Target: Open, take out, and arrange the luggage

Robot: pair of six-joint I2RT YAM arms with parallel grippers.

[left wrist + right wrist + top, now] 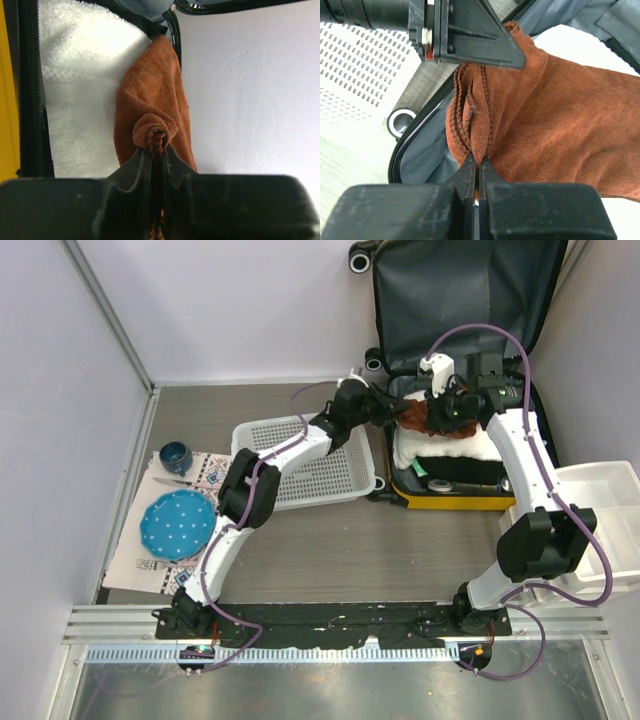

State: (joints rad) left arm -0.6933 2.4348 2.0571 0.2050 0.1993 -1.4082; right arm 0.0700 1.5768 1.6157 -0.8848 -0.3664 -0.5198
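I will move my right gripper to the left in the top view next, lower the brown towel into the white mesh basket (322,476) (357,70) and let go of it, because the basket is empty.
The luggage (450,503), a yellow hard-shell suitcase, lies open at the back right with its dark-lined lid (460,290) leaning on the wall. Inside it a white towel (445,447) lies over dark items. A rust-brown towel (418,418) hangs bunched above the white towel, held from both sides. My left gripper (392,410) is shut on one bunched edge of the brown towel (150,90), its jaws pinching the fold (156,147). From the opposite side my right gripper (442,408) is shut on another hemmed edge (477,162) of the brown towel (555,130).
A white mesh basket (305,465) stands just left of the suitcase. Further left, a patterned placemat (135,565) holds a blue dotted plate (178,523) and a blue cup (175,457). White plastic drawer bins (605,530) stand at the right edge. Walls close in on the back and both sides.
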